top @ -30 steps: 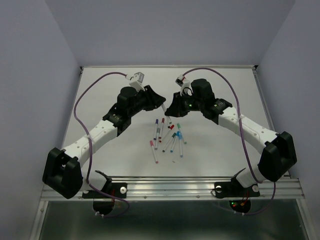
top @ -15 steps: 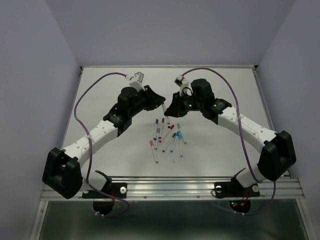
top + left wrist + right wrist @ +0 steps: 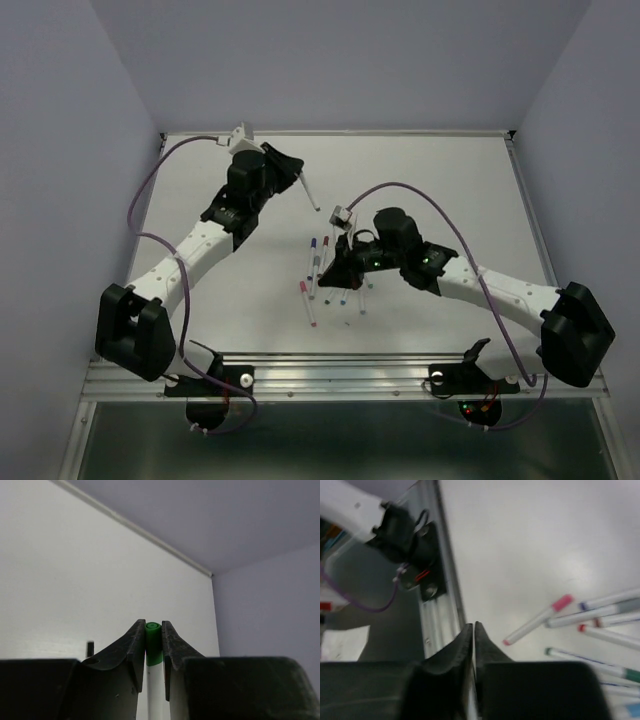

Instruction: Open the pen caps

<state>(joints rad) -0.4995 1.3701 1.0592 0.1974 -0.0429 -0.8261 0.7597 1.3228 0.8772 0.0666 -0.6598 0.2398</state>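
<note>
The tabletop below and to the left in the top view is bare and clear of pens, so once the white pen is pulled out of its green cap, my left gripper should lower there and release the cap.
My left gripper (image 3: 294, 172) is raised at the back left, shut on a white pen (image 3: 308, 193). In the left wrist view the pen's green end (image 3: 153, 642) sits between the fingertips of the left gripper (image 3: 153, 626), and the white barrel (image 3: 155, 695) runs down away from the camera. The pen's free end (image 3: 318, 209) looks dark. My right gripper (image 3: 338, 268) hovers low over the loose pens (image 3: 322, 262) with coloured pen caps, among them a pink-capped one (image 3: 537, 620). The right gripper (image 3: 473, 626) has its jaws pressed together. Only a thin pale sliver shows deep between them, and I cannot identify it.
A metal rail (image 3: 350, 365) runs along the table's near edge and shows close by in the right wrist view (image 3: 440, 615). Purple cables (image 3: 150, 190) loop over both arms. Walls enclose the white table (image 3: 450, 180) on three sides.
Both grippers met at one pen above the pile. Now the left arm has swung back and left with the pen, and the right arm has drawn toward the near side, low over the pile.
</note>
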